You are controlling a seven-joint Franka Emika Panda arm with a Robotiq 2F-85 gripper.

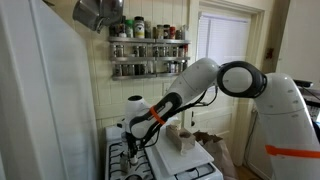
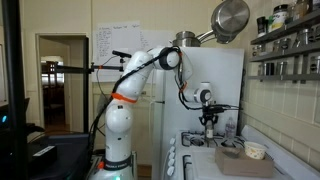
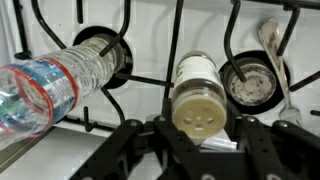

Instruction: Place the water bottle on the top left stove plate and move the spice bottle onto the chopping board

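Note:
The spice bottle is on the grate between burners. I will lift my gripper, move it over the chopping board's burner-side part point(image 1: 171, 155), lower it and let go.
In the wrist view the clear water bottle point(image 3: 60, 80) stands with its base on a black round stove plate point(image 3: 105, 45) at the upper left and leans toward the camera. The short pale spice bottle point(image 3: 197, 95), its holed lid facing the camera, stands on the grate between burners. My gripper point(image 3: 195, 128) has a finger on each side of it and is shut on it. In both exterior views the gripper point(image 1: 130, 143) point(image 2: 208, 128) is low over the white cooktop. The white chopping board point(image 1: 200, 160) lies beside the burners.
Another burner point(image 3: 250, 80) with a spoon point(image 3: 275, 45) next to it lies right of the spice bottle. A wall rack of dark-lidded jars point(image 1: 148, 48) hangs above the stove, and a metal pot point(image 2: 230, 18) hangs overhead. A bowl point(image 2: 256, 150) sits near the board.

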